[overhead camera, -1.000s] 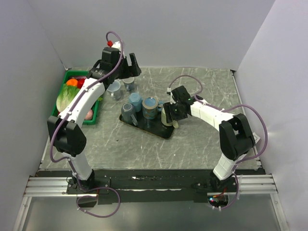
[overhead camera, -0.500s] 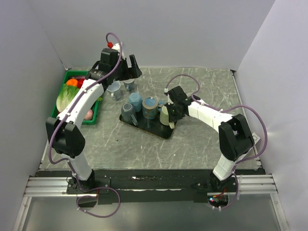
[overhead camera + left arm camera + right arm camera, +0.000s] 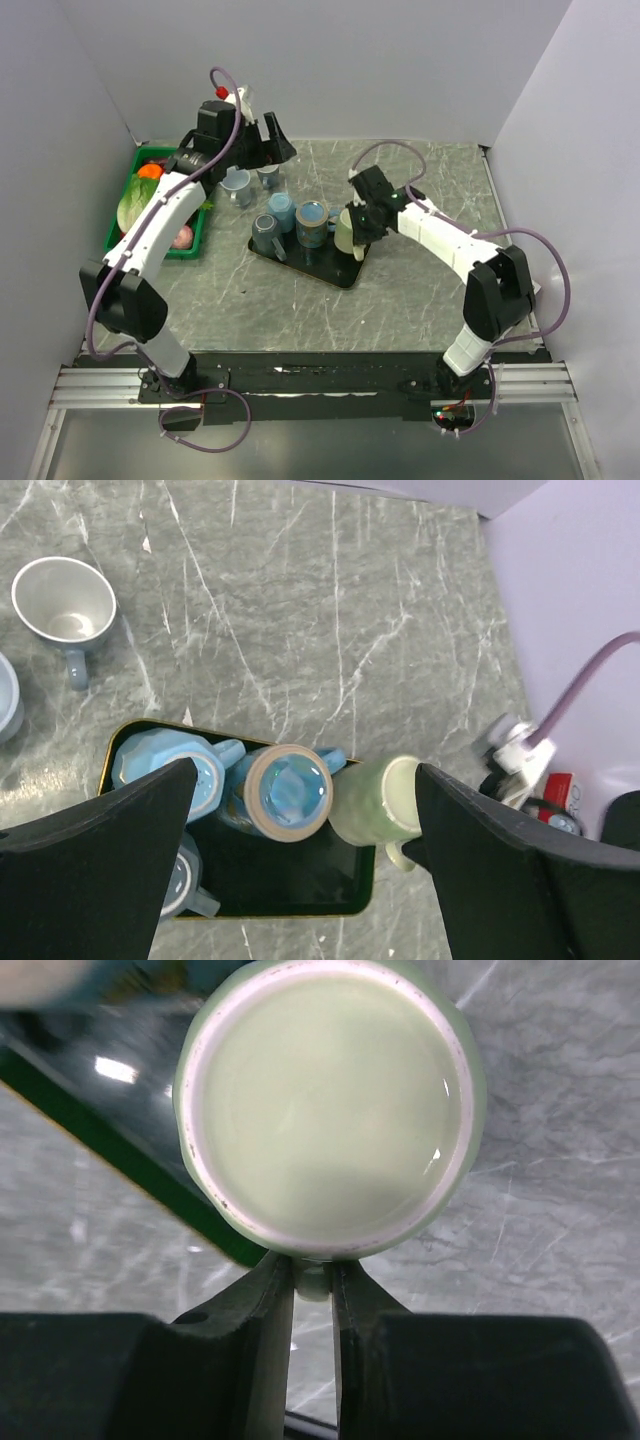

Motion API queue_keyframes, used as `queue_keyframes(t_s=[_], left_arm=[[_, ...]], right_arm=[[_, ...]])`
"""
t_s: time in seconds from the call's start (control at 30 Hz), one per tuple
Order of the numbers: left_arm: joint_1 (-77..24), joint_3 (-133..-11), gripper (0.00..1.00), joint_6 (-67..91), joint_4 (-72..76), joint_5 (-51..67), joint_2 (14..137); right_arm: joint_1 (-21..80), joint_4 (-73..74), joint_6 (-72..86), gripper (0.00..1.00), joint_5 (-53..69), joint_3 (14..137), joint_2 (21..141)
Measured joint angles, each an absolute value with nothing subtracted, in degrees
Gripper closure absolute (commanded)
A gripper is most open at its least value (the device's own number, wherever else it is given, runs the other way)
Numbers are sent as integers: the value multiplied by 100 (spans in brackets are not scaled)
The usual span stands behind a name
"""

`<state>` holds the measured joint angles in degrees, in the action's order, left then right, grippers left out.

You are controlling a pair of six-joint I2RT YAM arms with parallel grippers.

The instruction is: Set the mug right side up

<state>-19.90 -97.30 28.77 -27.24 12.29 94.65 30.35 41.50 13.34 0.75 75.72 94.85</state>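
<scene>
My left gripper turns sideways next and swings toward my right gripper, onto the opening side end of the green mug's handle, since that end sticks out free.
The pale green mug hangs tilted over the right end of the black tray, its mouth turned down and left. Its flat base fills the right wrist view. My right gripper is shut on the mug's handle, pinched between both fingers just below the base; from above it shows as right gripper. My left gripper hovers high at the back, open and empty, its fingers framing the tray and the green mug far below.
A blue mug and two more blue ones stand on the tray left of the green mug. Two grey mugs sit on the table behind. A green bin of vegetables stands at the left wall.
My right gripper closed on the green mug's handle and raised it, tipping the mug. The left arm swung slightly to the front and left, staying open.
</scene>
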Motion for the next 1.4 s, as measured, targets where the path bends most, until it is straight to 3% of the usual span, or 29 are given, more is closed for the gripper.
queue_keyframes(t_s=[0.4,0.67,1.17,1.4], left_arm=[[-1979,-8562,4,3516,-2078,2086,8368],[-2067,-7470,4,4989,-405,3356,8224],[-2390,-7131,1,7091,3074,4609,8311],[-2436,-7131,16,7675,3765,4753,8576]], right_arm=[[2762,4410,2368,100,727,8549,8224],[2626,3315,3142,100,1446,8549,7424],[2626,1149,4357,100,1955,8206,7234],[2626,445,4589,100,2049,8051,7210]])
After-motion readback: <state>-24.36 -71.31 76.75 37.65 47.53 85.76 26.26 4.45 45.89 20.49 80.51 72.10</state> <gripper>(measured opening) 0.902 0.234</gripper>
